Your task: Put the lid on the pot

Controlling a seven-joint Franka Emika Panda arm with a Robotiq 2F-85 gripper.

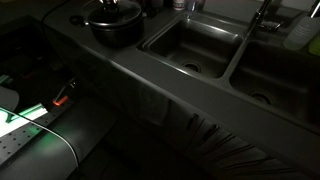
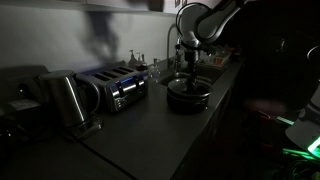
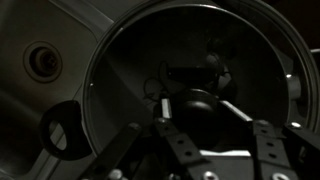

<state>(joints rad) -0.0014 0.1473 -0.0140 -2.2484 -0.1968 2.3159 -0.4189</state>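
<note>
I need to lower the glass lid [image 3: 130, 80] onto the pot's opening just below my gripper and let go of the lid's knob, because the rims of the lid and the pot are visibly apart.
The black pot [image 1: 112, 32] stands on the dark counter beside the sink; it also shows in an exterior view [image 2: 187, 97]. The glass lid [image 3: 130, 80] with its metal rim lies over the pot's mouth, and one pot handle [image 3: 55, 130] shows beyond the rim. I cannot tell whether the lid rests on the pot or hangs just above it. My gripper [image 3: 200, 108] is straight above, with its fingers against both sides of the dark centre knob. It also shows in both exterior views [image 1: 112, 6] [image 2: 188, 65].
A double steel sink [image 1: 190, 50] with a faucet [image 1: 262, 15] lies next to the pot. A toaster [image 2: 120, 85] and a steel kettle [image 2: 65, 100] stand further along the counter [image 2: 150, 130]. The room is dark.
</note>
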